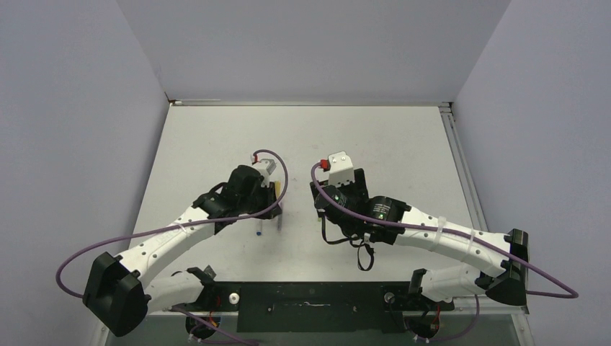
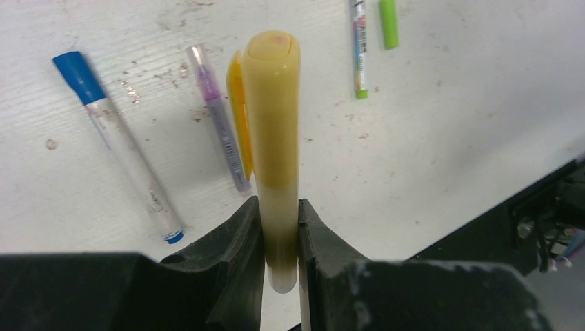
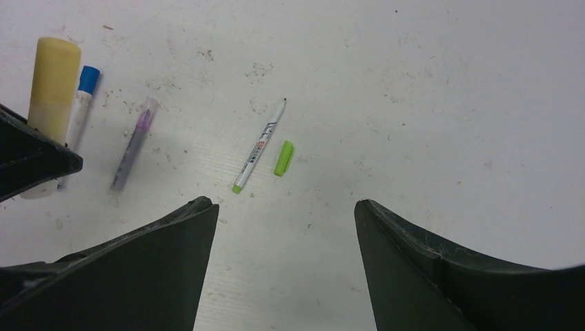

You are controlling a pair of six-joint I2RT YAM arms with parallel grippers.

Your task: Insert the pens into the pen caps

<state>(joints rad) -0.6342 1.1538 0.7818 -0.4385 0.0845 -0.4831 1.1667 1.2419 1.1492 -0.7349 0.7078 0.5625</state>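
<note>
The robot will next use its left gripper to bring the yellow marker down between the white pen [image 2: 131,162] and the purple pen [image 2: 224,134].
My left gripper [image 2: 279,207] is shut on the lower barrel of the thick yellow marker [image 2: 274,124], which wears its yellow clip cap [image 2: 274,52] and stands above the table. On the table to its left lie a white pen [image 2: 131,162] wearing a blue cap [image 2: 79,72] and a thin purple pen [image 2: 224,134] wearing a pale pink cap [image 2: 201,60]. My right gripper [image 3: 286,207] hangs open over bare table with nothing between its fingers. Just beyond it lies the green-ended white pen [image 3: 259,148], its dark tip bare, and the green cap [image 3: 283,158] lies loose beside it.
The white table [image 1: 403,144] is walled on the left, back and right. The two arms sit close together near the middle, wrists almost side by side. A black mounting bar [image 1: 310,306] runs along the near edge.
</note>
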